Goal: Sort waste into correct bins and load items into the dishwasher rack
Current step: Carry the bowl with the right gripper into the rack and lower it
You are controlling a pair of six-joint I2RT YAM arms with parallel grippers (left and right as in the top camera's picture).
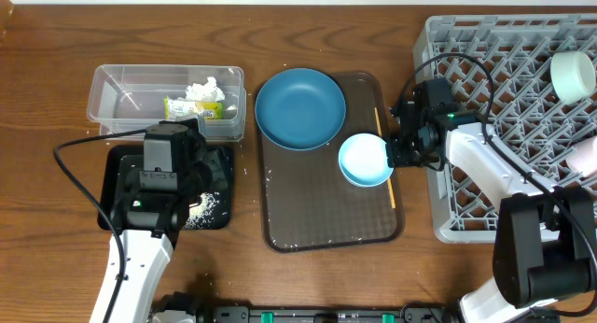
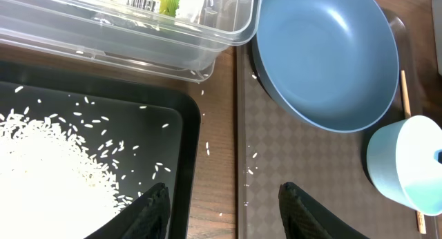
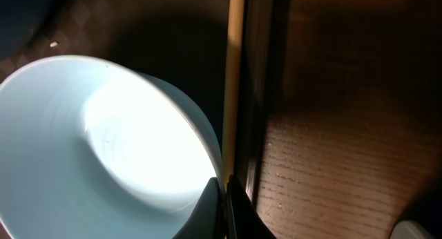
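My right gripper rises outward over the grey rack next, then goes down to release the light-blue bowl (image 1: 362,160) in the slots (image 1: 512,88) beside the white bowl, since they're empty.
My right gripper (image 1: 399,155) (image 3: 226,197) is shut on the right rim of the light-blue bowl (image 1: 362,160) (image 3: 103,142), which looks tilted over the brown tray. The wooden chopstick (image 1: 393,197) (image 3: 235,73) lies along that tray's right edge, just beside the fingers. The dark blue plate (image 1: 300,108) (image 2: 324,59) sits at the tray's back. My left gripper (image 1: 168,169) (image 2: 224,211) is open and empty over the right edge of the black tray (image 1: 222,160), which holds rice (image 2: 41,170). The clear tub (image 1: 103,80) holds the wrapper (image 1: 187,108) and tissue (image 1: 205,90).
The grey rack (image 1: 522,62) fills the right side, with a white bowl (image 1: 571,74) and a pink cup (image 1: 583,155) in it. The brown serving tray (image 1: 317,211) lies mid-table, with a few rice grains on it and on the wood beside it.
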